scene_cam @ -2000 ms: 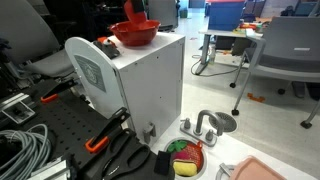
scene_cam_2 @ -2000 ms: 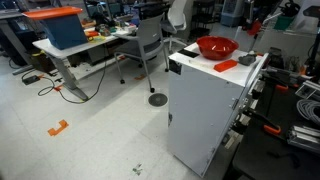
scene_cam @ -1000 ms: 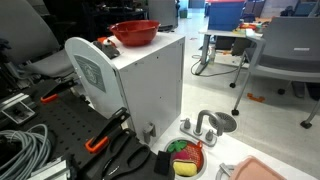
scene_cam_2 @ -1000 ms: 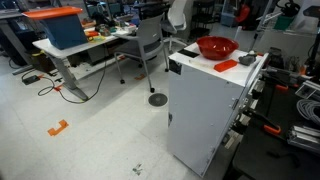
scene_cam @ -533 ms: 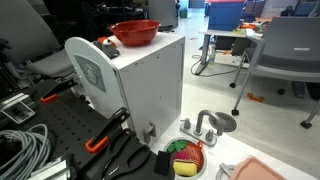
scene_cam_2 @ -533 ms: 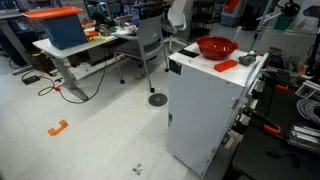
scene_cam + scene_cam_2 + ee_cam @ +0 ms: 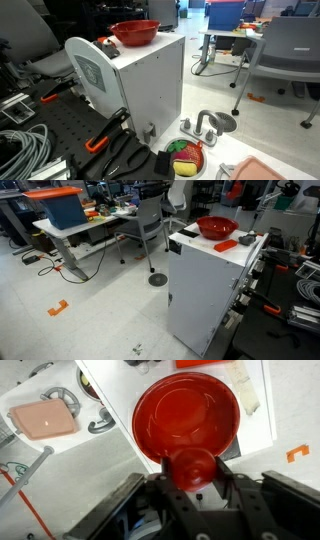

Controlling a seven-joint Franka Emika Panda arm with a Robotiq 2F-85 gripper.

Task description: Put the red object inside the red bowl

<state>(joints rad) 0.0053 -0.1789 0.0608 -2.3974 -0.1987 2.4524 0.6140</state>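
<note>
I need to move my gripper down next, toward the red bowl's empty middle below it, and release the lump, because the red lump is high over the bowl's rim.
In the wrist view my gripper is shut on the red object, a small red-orange rounded lump held between both fingers. Below it is the red bowl, wide, glossy and empty, with the lump over its near rim. The bowl stands on top of a white cabinet in both exterior views. In an exterior view the gripper is above the frame and out of sight. In an exterior view the held lump shows high above the bowl at the top edge.
A flat red piece and a black item lie on the cabinet top beside the bowl. Near the cabinet are a small dish of colourful toy pieces, a pink tray and an orange-handled tool.
Two seconds ago the gripper hung just over the bowl. It has since risen with the red object, leaving one exterior view; little has moved in the last half second.
</note>
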